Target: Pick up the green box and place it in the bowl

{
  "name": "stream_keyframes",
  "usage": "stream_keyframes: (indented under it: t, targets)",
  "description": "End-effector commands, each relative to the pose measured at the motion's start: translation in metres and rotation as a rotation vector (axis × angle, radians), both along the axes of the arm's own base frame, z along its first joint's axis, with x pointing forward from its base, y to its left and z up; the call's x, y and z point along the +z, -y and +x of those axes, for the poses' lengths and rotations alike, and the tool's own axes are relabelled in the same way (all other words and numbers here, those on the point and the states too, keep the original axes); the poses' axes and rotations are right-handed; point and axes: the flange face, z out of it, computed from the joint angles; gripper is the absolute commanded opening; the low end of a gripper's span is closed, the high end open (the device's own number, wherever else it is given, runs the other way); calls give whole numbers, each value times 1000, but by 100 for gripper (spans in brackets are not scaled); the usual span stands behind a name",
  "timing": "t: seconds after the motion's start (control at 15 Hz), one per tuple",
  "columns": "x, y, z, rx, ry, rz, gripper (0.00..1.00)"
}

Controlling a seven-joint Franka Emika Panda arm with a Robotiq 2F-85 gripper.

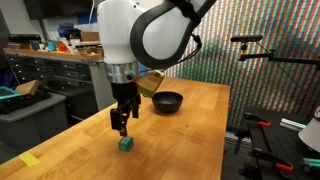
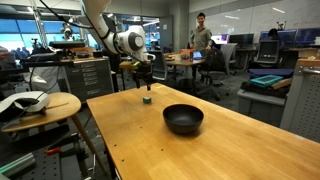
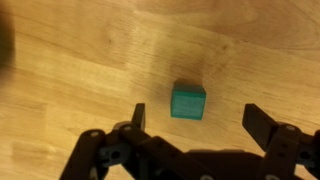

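My gripper will next move down onto the green box point(image 1: 126, 144) point(image 3: 188, 101) and bring its open fingers around the box's opposite sides before it closes. The box is still below the fingers.
The green box point(image 3: 188, 101) is a small green cube on the wooden table. It shows in both exterior views point(image 1: 126, 144) point(image 2: 146, 99). My gripper point(image 3: 198, 122) hangs open just above it, with the box lying between the two fingers and touching neither. In the exterior views the gripper point(image 1: 121, 126) point(image 2: 143, 87) points straight down over the box. The black bowl point(image 1: 167, 101) point(image 2: 183, 119) stands empty on the same table, some way from the box.
The wooden table point(image 1: 190, 140) has a yellow tape strip point(image 1: 29, 159) near one corner. A round side table point(image 2: 40, 105) holding objects stands beside it. Lab benches, drawers and a person point(image 2: 201, 35) are in the background.
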Motion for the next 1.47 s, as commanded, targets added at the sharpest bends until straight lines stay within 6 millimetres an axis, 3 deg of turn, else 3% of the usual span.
stream_keyframes:
  t: [0.0,0.4,1.0,1.07,1.13,1.27,1.4]
  targets:
    - [-18,-5,23,20,6,27,100]
    - [-44,-4,36,2,-21,48,100]
    - [-71,-2,32,-23,-75,67,100]
    - [-73,-2,32,-21,-77,66,95]
    - [-74,0,32,-16,-75,65,74]
    - [-72,2,33,-16,-60,58,70]
    - [-69,6,35,-21,-47,55,53]
